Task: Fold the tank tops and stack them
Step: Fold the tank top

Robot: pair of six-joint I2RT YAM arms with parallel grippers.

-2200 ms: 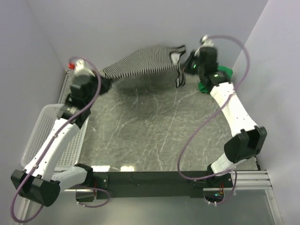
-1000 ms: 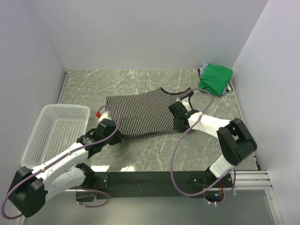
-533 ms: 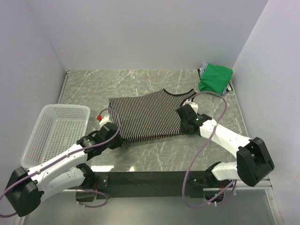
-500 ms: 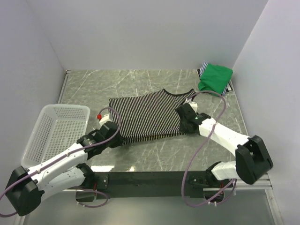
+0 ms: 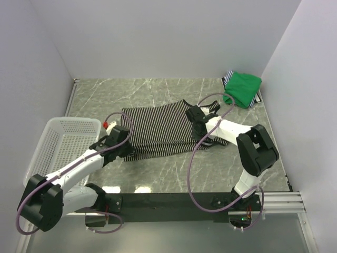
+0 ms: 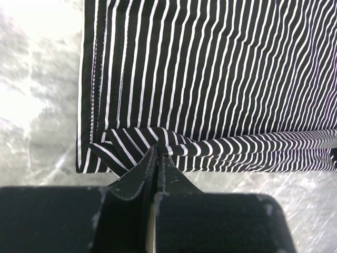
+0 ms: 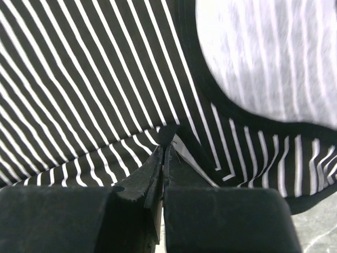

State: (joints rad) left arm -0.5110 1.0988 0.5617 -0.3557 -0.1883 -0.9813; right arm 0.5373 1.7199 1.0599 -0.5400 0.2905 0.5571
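I will next move my left gripper outward over the flat stripes to make the narrow doubled near edge wider, and let go of the fold.
The black-and-white striped tank top (image 5: 158, 129) lies flat in the middle of the table, its near edge doubled over. At its left near corner, my left gripper (image 5: 128, 143) is shut on a pinched fold of the striped cloth (image 6: 210, 79), jaws (image 6: 158, 153) pressed together. My right gripper (image 5: 192, 117) is shut on the same top near its dark-edged armhole, with the jaws (image 7: 166, 145) closed on a fold of the stripes (image 7: 79, 79). The green tank top (image 5: 242, 87) sits folded at the back right corner.
A white mesh basket (image 5: 52, 153) stands at the table's left edge beside my left arm. A bit of striped cloth (image 5: 227, 78) shows under the green top. Walls close in the back and both sides.
Both grippers have come down toward the table's near edge, laying the striped top on the table. The top looks longer front to back than two seconds ago.
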